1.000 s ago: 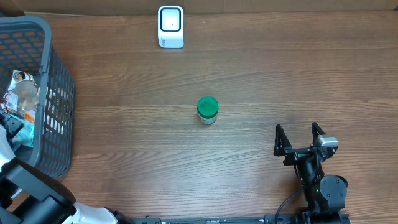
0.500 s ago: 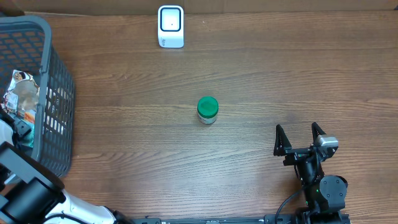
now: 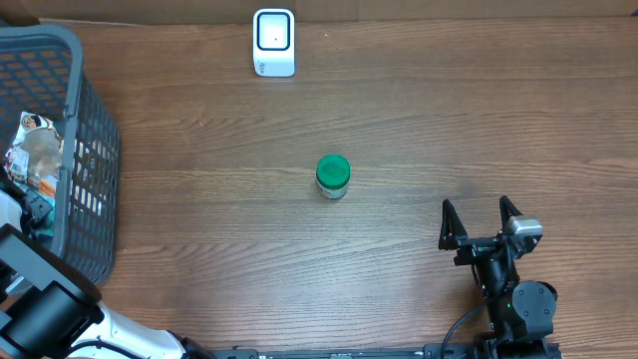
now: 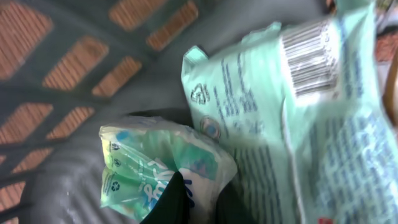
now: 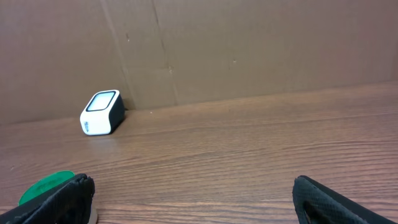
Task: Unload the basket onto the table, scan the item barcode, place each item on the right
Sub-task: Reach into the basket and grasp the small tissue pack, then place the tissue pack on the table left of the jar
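The packet goes up over the basket's side in my left gripper next. It then crosses right in the overhead view to bare tabletop by the jar, comes down and is released.
Deep in the grey basket (image 3: 60,150), my left gripper (image 4: 199,194) is shut on a small green and white packet (image 4: 149,165), the crinkled film pinched between its dark fingers (image 4: 171,202). A larger pale green pouch (image 4: 311,137) lies beside it with its barcode (image 4: 308,56) facing up. From overhead the left gripper (image 3: 33,211) is partly cut off by the picture's left edge. The white scanner (image 3: 274,42) stands at the far edge of the table. My right gripper (image 3: 481,221) rests open near the front right, nothing between its fingers (image 5: 323,202).
A jar with a green lid (image 3: 333,176) stands mid-table, also at the left edge of the right wrist view (image 5: 46,186). The scanner (image 5: 101,112) sits against a cardboard back wall (image 5: 249,43). More packets (image 3: 35,150) fill the basket.
The left arm moved lower, and its jaws closed from part open onto the small green packet. The right arm has stayed still.
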You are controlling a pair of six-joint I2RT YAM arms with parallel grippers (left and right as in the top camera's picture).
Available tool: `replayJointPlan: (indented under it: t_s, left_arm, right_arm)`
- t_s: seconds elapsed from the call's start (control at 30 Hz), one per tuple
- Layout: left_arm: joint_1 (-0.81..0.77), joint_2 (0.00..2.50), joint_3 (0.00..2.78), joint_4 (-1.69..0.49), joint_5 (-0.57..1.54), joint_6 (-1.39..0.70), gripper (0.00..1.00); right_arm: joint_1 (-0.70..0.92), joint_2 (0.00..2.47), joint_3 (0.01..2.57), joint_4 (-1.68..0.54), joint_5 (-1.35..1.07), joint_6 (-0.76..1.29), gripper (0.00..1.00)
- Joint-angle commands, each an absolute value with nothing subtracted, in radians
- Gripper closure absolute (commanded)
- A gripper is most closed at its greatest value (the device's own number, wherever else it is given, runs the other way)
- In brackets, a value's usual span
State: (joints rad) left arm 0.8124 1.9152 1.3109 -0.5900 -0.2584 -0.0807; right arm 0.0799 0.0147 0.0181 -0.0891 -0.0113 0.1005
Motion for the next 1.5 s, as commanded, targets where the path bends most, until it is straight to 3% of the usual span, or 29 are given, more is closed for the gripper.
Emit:
replayJointPlan:
  t_s: [0.0, 0.2, 0.53, 0.7, 0.9, 1.13, 1.47]
  left_arm:
    - [0.812, 1.887, 1.338, -0.636, -0.235, -0.076, 0.96]
    - [0.808, 1.736, 1.451, -0.747, -0.192, -0.185, 0.96]
    - [0.736, 1.39, 1.574, -0.759, 0.228, -0.302, 0.96]
    - [0.536, 1.251, 1.573, -0.86, 0.278, -0.287, 0.96]
    - [0.19, 1.262, 1.546, -1.032, 0.206, -0.266, 0.96]
    - [-0.171, 1.36, 1.402, -1.005, 0.103, -0.278, 0.96]
    - [-0.416, 1.639, 1.322, -0.928, -0.043, -0.339, 0.96]
  right_arm:
    - [0.077, 0.003, 0.008, -0.083, -0.01, 0.096, 0.0]
    - [0.077, 0.003, 0.008, -0.082, -0.01, 0.096, 0.0]
    - [0.077, 0.003, 0.008, -0.083, -0.01, 0.096, 0.0]
    - [0.077, 0.003, 0.008, -0.083, -0.01, 0.096, 0.0]
    - [0.077, 0.003, 0.008, -0.083, -0.01, 0.096, 0.0]
    - [0.077, 0.003, 0.008, -0.083, -0.01, 0.096, 0.0]
    - [0.077, 0.003, 0.008, -0.083, -0.01, 0.096, 0.0]
